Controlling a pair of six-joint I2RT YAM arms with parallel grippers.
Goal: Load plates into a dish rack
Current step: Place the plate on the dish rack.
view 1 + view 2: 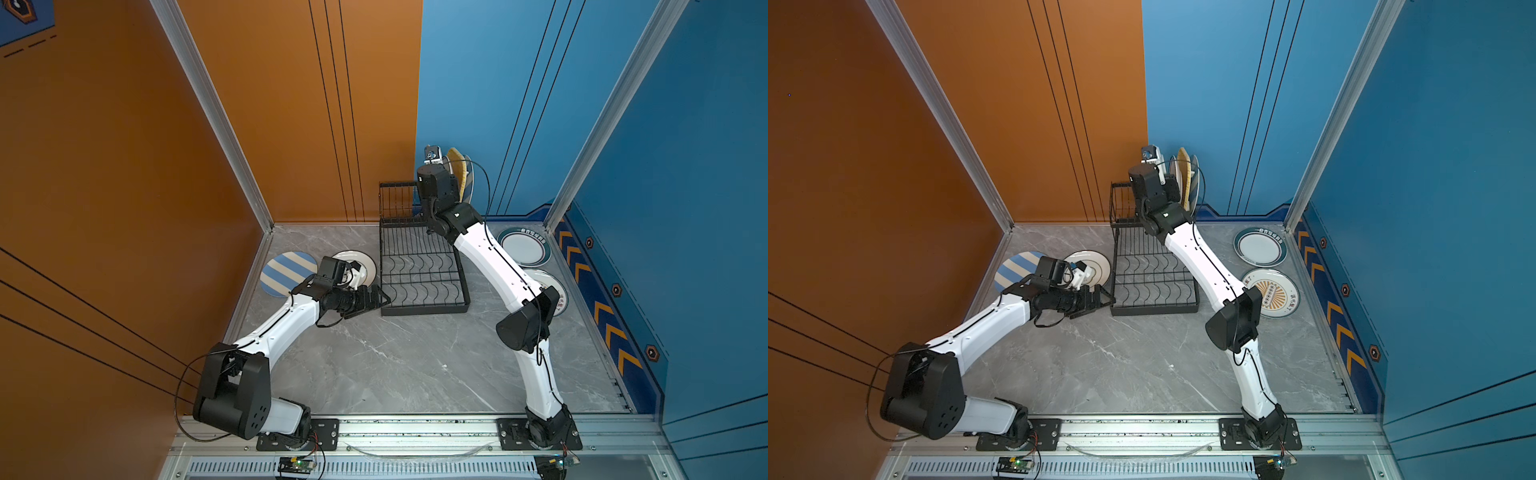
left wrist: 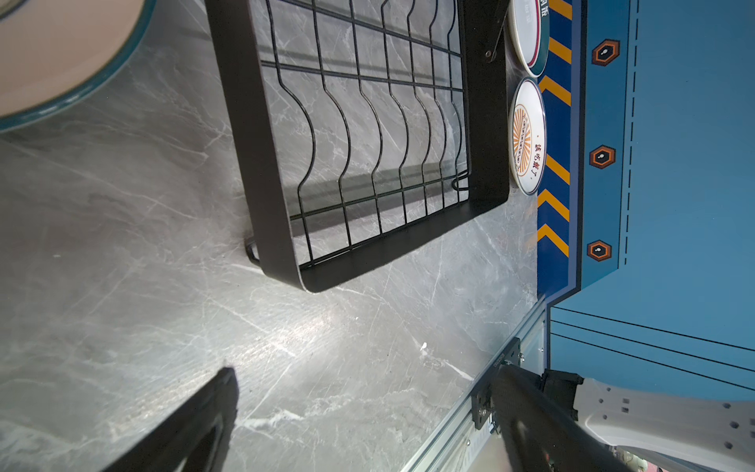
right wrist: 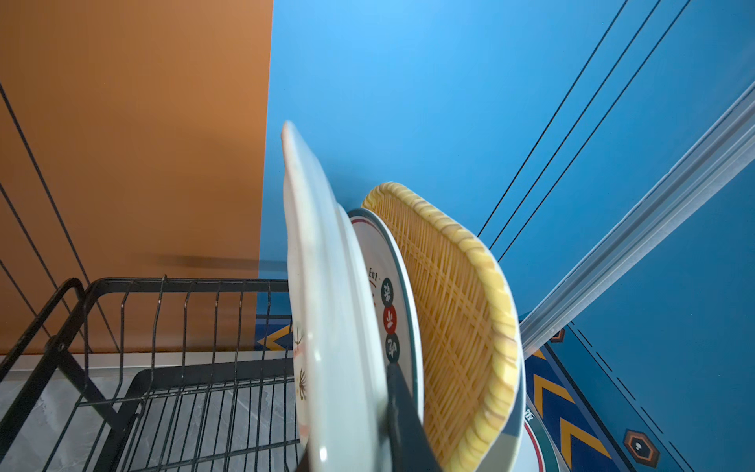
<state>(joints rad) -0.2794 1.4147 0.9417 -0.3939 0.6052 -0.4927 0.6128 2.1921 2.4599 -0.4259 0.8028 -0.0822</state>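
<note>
The white printed plate is already upright alongside the plates standing in the dish rack's raised upper level (image 3: 184,286). Next, my right gripper brings it down in and releases its edge.
The black wire dish rack (image 1: 424,309) (image 1: 1154,309) stands at the back middle of the table. My right gripper (image 3: 351,429) is shut on the edge of a white printed plate (image 3: 327,327), held upright over the raised upper tier (image 3: 184,286). Close beside it stand a teal-rimmed printed plate (image 3: 402,310) and a yellow woven plate (image 3: 457,310) (image 1: 1185,174). Whether the held plate sits in a slot is hidden. My left gripper (image 1: 376,297) (image 2: 367,408) is open and empty just above the table, by the rack's near left corner (image 2: 302,282).
Flat on the table lie a blue-and-cream striped plate (image 1: 286,272) and a white plate (image 1: 365,262) left of the rack. Right of it lie a teal-rimmed plate (image 1: 524,248) and a sunburst plate (image 1: 1273,293), the latter half under my right elbow. Walls close three sides.
</note>
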